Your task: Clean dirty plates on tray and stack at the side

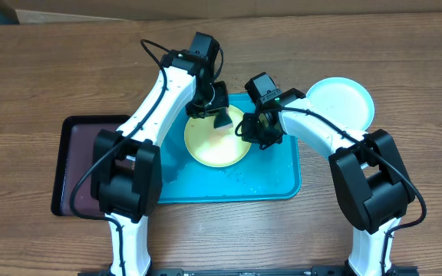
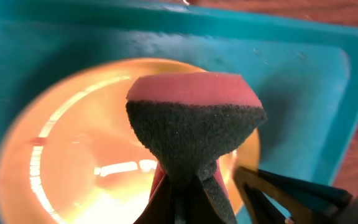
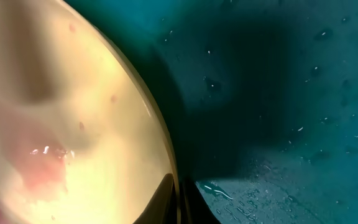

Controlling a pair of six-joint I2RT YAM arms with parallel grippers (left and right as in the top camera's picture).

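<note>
The sponge in my left gripper goes down and left in the overhead view next, then lower and free of my fingers, since the dark maroon tray (image 1: 81, 152) lies there.
The yellow-green plate (image 1: 215, 142) lies on the teal tray (image 1: 275, 180), in its upper middle. My left gripper (image 1: 221, 116) is shut on a sponge (image 2: 194, 124), pink on top with a dark scrub face, and holds it over the plate's far part (image 2: 73, 143). My right gripper (image 1: 250, 127) is shut on the plate's right rim (image 3: 166, 155); one finger is inside the rim and one outside. A white plate (image 1: 341, 102) lies on the table right of the tray.
A dark maroon tray (image 1: 79, 165) lies left of the teal tray. Water droplets spot the teal tray's floor (image 3: 291, 174). The wooden table (image 1: 52, 77) surrounds both trays.
</note>
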